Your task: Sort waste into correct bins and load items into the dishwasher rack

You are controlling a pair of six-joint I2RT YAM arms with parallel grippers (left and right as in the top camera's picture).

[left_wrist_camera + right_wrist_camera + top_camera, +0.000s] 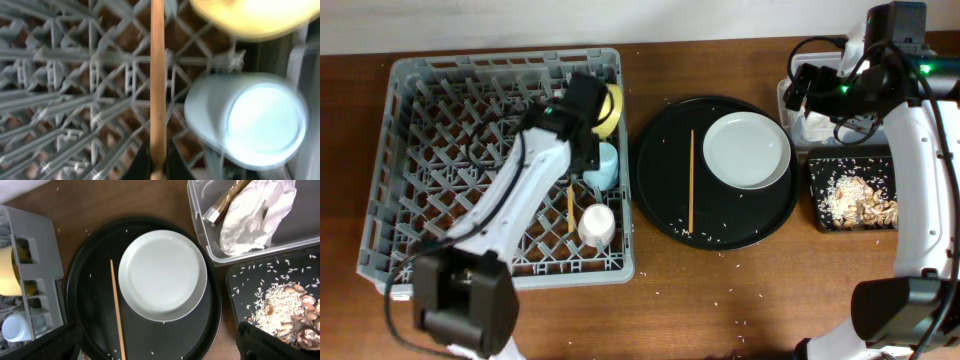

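The robot needs to lower its left gripper to the left in the overhead view and let go onto the rack's bare wires beside the cups and bowl, because the cups and bowl line the rack's edge.
My left gripper (576,160) is over the grey dishwasher rack (440,110) and is shut on a wooden chopstick (570,208), seen close in the left wrist view (158,85) between the jaws (158,169). In the rack are the light-blue cup (604,165) (247,120), the yellow bowl (611,108) and the pale pink cup (597,225). The other chopstick (691,180) (117,315) and the white plate (748,150) (162,275) lie on the round black tray (660,200). My right gripper (160,350) is open and empty, high above that tray.
The clear tub (210,247) holds the white napkin (255,215) and a brown wrapper (225,202). The flat black tray (818,170) holds rice and food chunks (285,310). Rice grains lie scattered on the round tray and table.
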